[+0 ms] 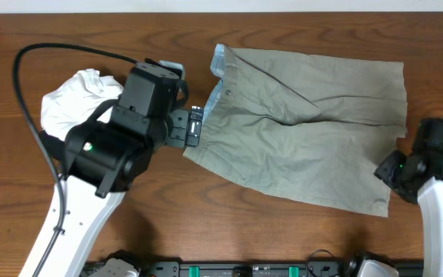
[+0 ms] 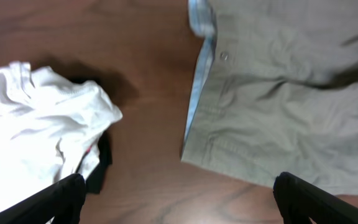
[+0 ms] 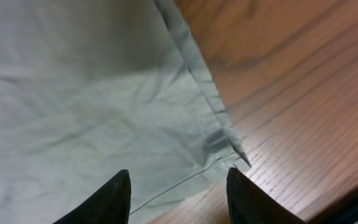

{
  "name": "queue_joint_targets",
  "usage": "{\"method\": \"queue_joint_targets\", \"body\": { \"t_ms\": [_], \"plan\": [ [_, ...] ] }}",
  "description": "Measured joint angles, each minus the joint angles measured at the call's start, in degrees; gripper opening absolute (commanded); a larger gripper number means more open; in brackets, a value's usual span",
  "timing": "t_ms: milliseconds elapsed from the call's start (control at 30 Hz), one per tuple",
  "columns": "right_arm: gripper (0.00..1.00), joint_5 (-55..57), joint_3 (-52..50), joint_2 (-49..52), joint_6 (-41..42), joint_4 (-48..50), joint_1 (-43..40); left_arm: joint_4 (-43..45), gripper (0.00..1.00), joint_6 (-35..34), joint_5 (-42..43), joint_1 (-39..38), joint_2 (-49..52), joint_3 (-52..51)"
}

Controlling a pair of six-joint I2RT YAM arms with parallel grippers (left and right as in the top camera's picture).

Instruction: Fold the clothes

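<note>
The waistband's near corner [image 1: 193, 152] [image 2: 193, 151] is below the open fingers of my left gripper, so I will lower them onto it next. The bare wood beside it leaves room for a finger.
The khaki trousers [image 1: 306, 131] lie folded flat on the table, waistband to the left with a pale blue lining showing. My left gripper [image 1: 193, 125] is open, hovering over bare wood at the waistband's lower left corner [image 2: 194, 152]; its view shows the waistband and button [image 2: 224, 56]. My right gripper [image 1: 387, 171] is open above the trousers' lower right hem corner [image 3: 229, 155], fingers [image 3: 178, 193] straddling the hem edge, nothing held.
A crumpled white garment [image 1: 75, 96] lies left of the trousers, over a black garment [image 2: 101, 158]. The wooden table [image 1: 283, 231] runs to a front edge with a black rail. A black cable loops over the left arm.
</note>
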Motion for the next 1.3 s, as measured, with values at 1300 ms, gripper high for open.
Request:
{"method": "queue_joint_targets", "body": {
  "t_ms": [1300],
  "plan": [
    [0.71,-1.4,-1.6,9.3,-0.3,-1.2,-1.2,6.8,0.62,12.0,9.4,0.7,41.0,-11.3]
  ]
}}
